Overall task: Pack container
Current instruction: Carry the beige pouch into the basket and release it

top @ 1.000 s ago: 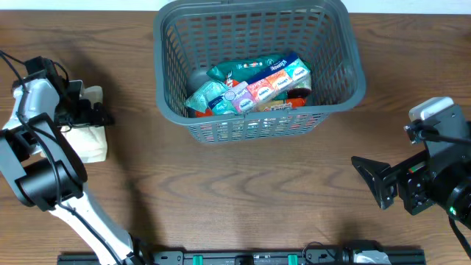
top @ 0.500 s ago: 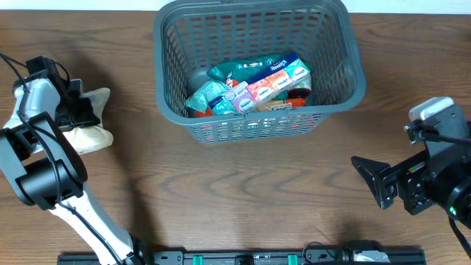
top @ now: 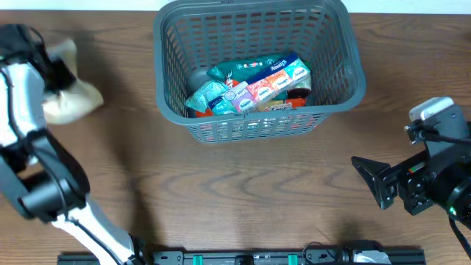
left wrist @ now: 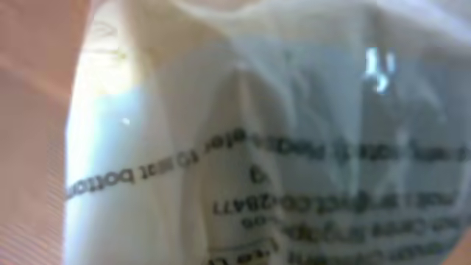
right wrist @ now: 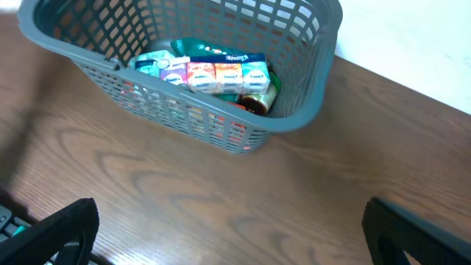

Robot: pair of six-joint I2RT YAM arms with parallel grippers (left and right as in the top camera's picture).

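Observation:
The robot next needs to carry the cream packet with its left gripper up and across the basket's rim, over the teal packets (top: 221,84) beside the tissue pack.
The container (top: 166,81) is a dark grey lattice basket at the back centre, also in the right wrist view (right wrist: 297,122). Inside lie a multicoloured tissue pack (top: 274,79), teal packets (top: 210,96) and a brown jar (right wrist: 259,101). At the far left my left gripper (top: 56,72) is shut on a cream plastic packet (top: 75,103), held off the table. That packet (left wrist: 257,147) fills the left wrist view with blurred black print, hiding the fingers. My right gripper (top: 368,180) stands open at the right, well away from the basket, with only bare wood between its fingers (right wrist: 66,224).
The wooden table (top: 235,199) runs in front of the basket. A white wall strip (right wrist: 419,51) lies behind the table's far edge. A black rail (top: 243,258) with green marks runs along the front edge.
My left gripper closed on the cream packet and lifted it up and back toward the far left corner. The right arm and basket contents stayed still.

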